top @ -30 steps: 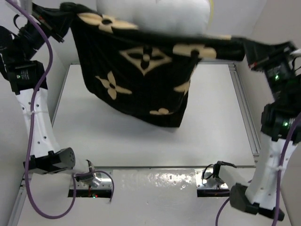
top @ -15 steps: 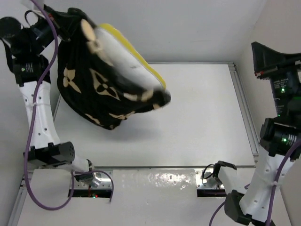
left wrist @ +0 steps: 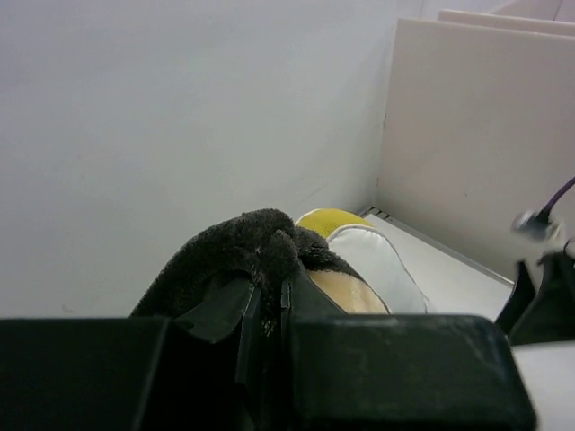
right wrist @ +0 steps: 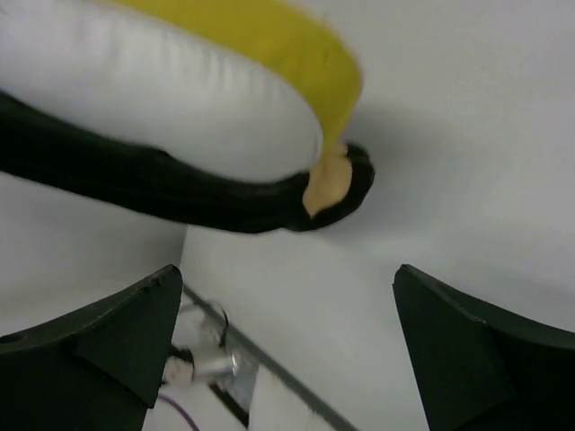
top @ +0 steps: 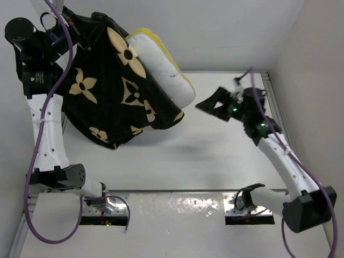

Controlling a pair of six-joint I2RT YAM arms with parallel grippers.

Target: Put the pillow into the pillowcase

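The pillowcase's other corner is already held, so the robot's right gripper should next move back and across onto the pillowcase's free corner (top: 178,116) (right wrist: 333,187), which is to the gripper's left in the top view.
The black pillowcase (top: 110,94) with tan flowers hangs over the table's left side from one top corner. My left gripper (top: 80,29) is shut on that corner, and black fabric is bunched between its jaws (left wrist: 268,301). The pillow (top: 161,67), white with a yellow edge, sticks out of the pillowcase on the upper right. In the left wrist view the pillow (left wrist: 373,269) shows just behind the pillowcase (left wrist: 238,256). My right gripper (top: 213,102) is open and empty, a short way right of the pillowcase's lower corner. The right wrist view has the pillow (right wrist: 162,99) and pillowcase (right wrist: 180,197) above the open right gripper (right wrist: 287,346).
The white table (top: 215,156) lies under the hanging bundle. A metal rail (top: 279,126) runs along its right side, and white walls close in at the back and both sides. Both arm bases stand at the near edge (top: 177,207).
My right gripper has let go of the pillowcase corner, opened, and swung down toward the table's middle. The pillowcase with the pillow dropped and swung left, hanging from the left gripper alone.
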